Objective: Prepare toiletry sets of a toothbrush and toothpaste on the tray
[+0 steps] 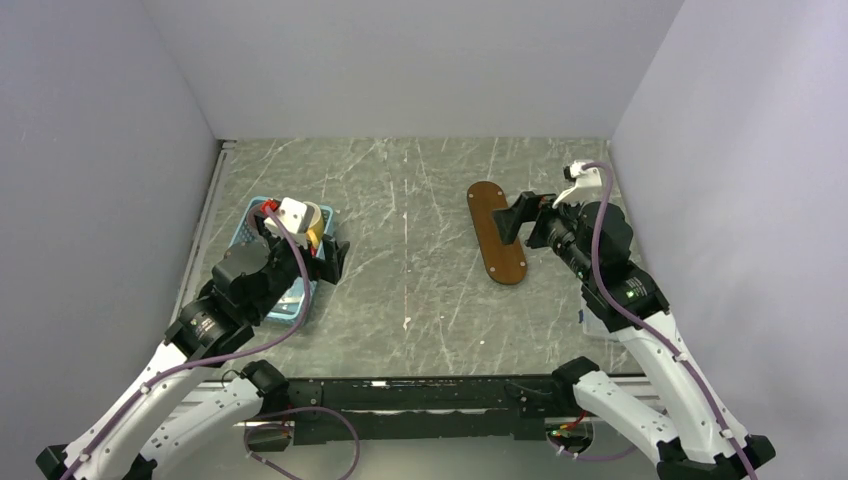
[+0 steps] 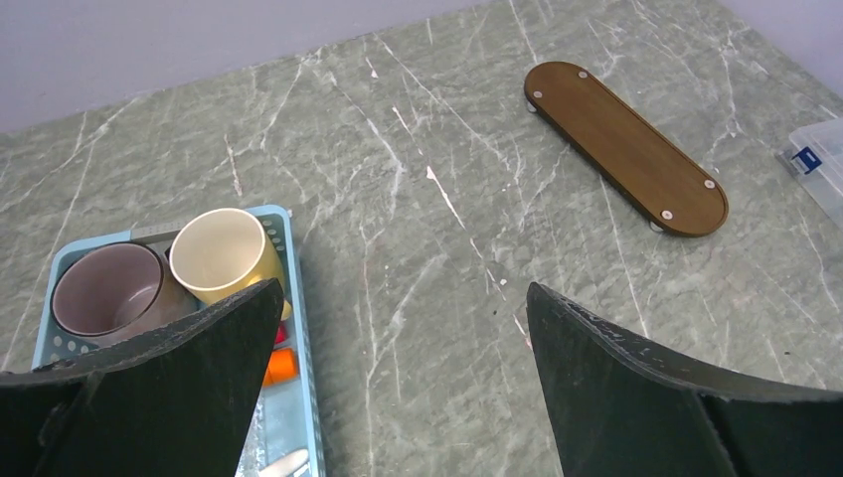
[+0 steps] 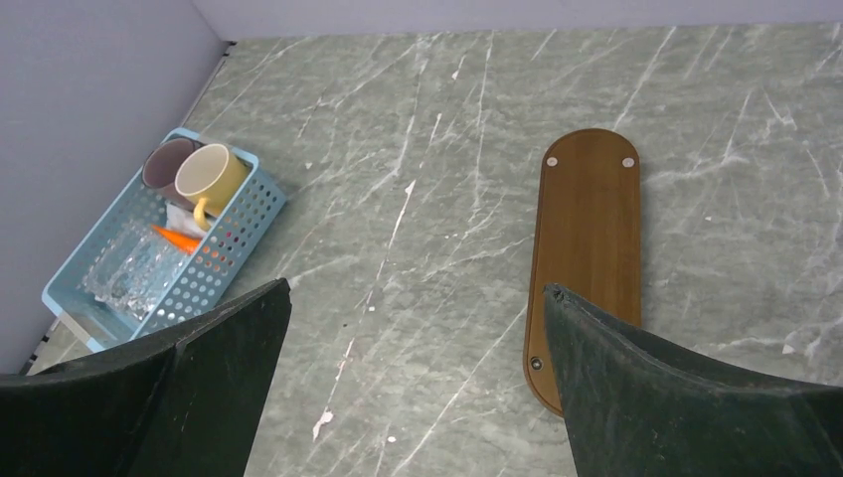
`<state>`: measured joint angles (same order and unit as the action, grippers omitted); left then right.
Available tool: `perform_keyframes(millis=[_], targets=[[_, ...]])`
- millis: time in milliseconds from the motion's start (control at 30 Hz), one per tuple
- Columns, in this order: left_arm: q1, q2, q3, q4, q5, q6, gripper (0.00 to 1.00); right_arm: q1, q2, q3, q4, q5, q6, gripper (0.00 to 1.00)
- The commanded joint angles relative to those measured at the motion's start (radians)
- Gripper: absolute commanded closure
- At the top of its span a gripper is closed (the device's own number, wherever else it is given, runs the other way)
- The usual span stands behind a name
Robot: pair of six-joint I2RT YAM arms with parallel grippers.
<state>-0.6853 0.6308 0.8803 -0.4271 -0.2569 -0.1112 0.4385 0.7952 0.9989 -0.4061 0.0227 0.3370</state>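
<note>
I should next tip the fingers of my left gripper downward and lower them astride the basket's rim below, by the bare tabletop and clear of the mugs.
The dark-brown oval tray (image 1: 497, 232) lies bare on the table right of centre; it also shows in the left wrist view (image 2: 626, 147) and the right wrist view (image 3: 587, 229). The orange toothpaste (image 3: 177, 238) lies in the light-blue basket (image 3: 214, 263), and its orange body shows beside my left finger (image 2: 280, 366). I cannot make out a toothbrush; a white rounded end (image 2: 288, 462) shows in the basket. My left gripper (image 2: 403, 288) is open and empty over the basket's right edge (image 1: 335, 260). My right gripper (image 3: 416, 288) is open and empty above the tray (image 1: 515, 215).
The basket (image 1: 250, 215) stands at the left near the wall and holds a yellow mug (image 2: 219, 253), a purple mug (image 2: 107, 288) and clear plastic wrapping (image 3: 134, 263). A clear plastic box (image 2: 820, 164) sits at the right, near the right arm. Grey walls enclose the table.
</note>
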Motion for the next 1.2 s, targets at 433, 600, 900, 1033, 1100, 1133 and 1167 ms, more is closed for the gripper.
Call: perform_keyframes(millis=[433,600,900,1033,1100,1133,1167], targets=[[-0.003,0.021,0.016,-0.004,-0.052,-0.009,0.01,0.003,0.011,0.007,0.029,0.002,-0.037,0.00],[-0.003,0.028,0.020,-0.015,-0.074,-0.013,0.01,0.002,0.052,0.036,-0.009,0.034,-0.078,0.01],[-0.003,0.048,0.035,-0.054,-0.165,-0.044,0.01,0.004,0.222,0.088,-0.052,-0.032,-0.093,0.07],[-0.003,0.070,0.048,-0.087,-0.234,-0.066,0.01,0.019,0.262,0.085,-0.010,-0.076,-0.081,0.08],[-0.003,0.086,0.058,-0.106,-0.267,-0.087,0.01,0.028,0.290,0.090,0.001,-0.090,-0.072,0.08],[-0.003,0.096,0.063,-0.117,-0.279,-0.096,0.01,0.037,0.307,0.098,0.001,-0.093,-0.071,0.09],[-0.003,0.105,0.070,-0.128,-0.289,-0.108,0.01,0.048,0.329,0.109,0.000,-0.096,-0.072,0.09]])
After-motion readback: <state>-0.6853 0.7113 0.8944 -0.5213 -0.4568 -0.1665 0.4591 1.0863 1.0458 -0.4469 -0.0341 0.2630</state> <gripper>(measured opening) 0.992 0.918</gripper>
